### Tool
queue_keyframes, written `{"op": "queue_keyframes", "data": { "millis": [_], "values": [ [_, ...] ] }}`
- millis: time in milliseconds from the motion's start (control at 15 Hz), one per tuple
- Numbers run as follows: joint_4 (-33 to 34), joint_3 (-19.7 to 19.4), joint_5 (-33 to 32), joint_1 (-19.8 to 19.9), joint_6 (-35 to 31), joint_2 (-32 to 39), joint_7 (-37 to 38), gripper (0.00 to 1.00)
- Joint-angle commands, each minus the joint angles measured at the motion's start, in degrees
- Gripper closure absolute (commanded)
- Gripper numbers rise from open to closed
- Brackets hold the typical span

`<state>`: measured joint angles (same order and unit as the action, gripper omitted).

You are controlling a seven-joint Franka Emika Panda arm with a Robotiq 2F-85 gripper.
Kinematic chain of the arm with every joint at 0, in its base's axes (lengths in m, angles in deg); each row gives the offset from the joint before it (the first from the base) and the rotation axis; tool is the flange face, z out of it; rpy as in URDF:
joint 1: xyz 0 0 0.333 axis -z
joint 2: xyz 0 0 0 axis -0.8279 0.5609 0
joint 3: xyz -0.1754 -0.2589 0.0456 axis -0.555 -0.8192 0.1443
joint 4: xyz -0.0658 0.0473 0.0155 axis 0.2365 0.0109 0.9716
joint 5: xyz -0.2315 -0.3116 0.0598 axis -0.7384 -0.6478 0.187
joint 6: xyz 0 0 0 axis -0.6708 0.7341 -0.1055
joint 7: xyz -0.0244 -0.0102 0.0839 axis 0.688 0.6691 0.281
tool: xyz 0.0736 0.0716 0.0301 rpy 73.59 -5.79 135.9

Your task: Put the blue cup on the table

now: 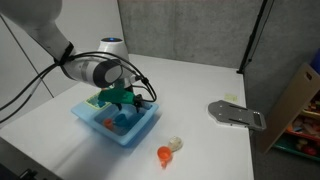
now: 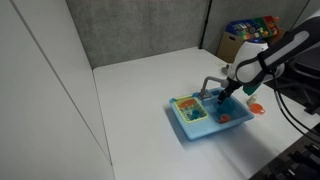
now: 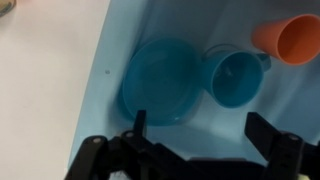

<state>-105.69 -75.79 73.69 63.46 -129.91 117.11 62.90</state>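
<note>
Next, my gripper should lower and move back toward my base onto the blue cup's rim beside the dish (image 3: 160, 80).
In the wrist view the blue cup (image 3: 232, 78) stands open side up inside the light-blue toy sink (image 3: 125, 35), beside a round blue dish (image 3: 160, 80). An orange cup (image 3: 290, 38) lies just beyond it. My gripper (image 3: 200, 130) is open and empty, its two fingers hovering above the sink floor just short of the cup and dish. In both exterior views the gripper (image 1: 118, 100) (image 2: 225, 95) hangs over the sink (image 1: 140, 132) (image 2: 190, 130), and I cannot make out the blue cup there. The white table (image 1: 200, 80) (image 2: 140, 90) (image 3: 50, 70) carries the sink.
A grey flat device with a handle (image 1: 237, 115) lies on the table beyond the sink. An orange toy (image 1: 165, 155) (image 2: 255, 108) and a small pale object (image 1: 176, 144) sit on the table by the sink. A shelf of colourful items (image 2: 250, 28) stands off the table.
</note>
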Motion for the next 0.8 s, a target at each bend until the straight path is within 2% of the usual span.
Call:
{"op": "queue_keyframes", "data": {
  "millis": [0,733],
  "values": [
    [2.61,0.29,-0.25,0.4,1.74,1.91,-0.97,0.0],
    [1.66,-2.08,-1.6,-0.5,4.48,2.33,0.12,0.0]
  ]
}}
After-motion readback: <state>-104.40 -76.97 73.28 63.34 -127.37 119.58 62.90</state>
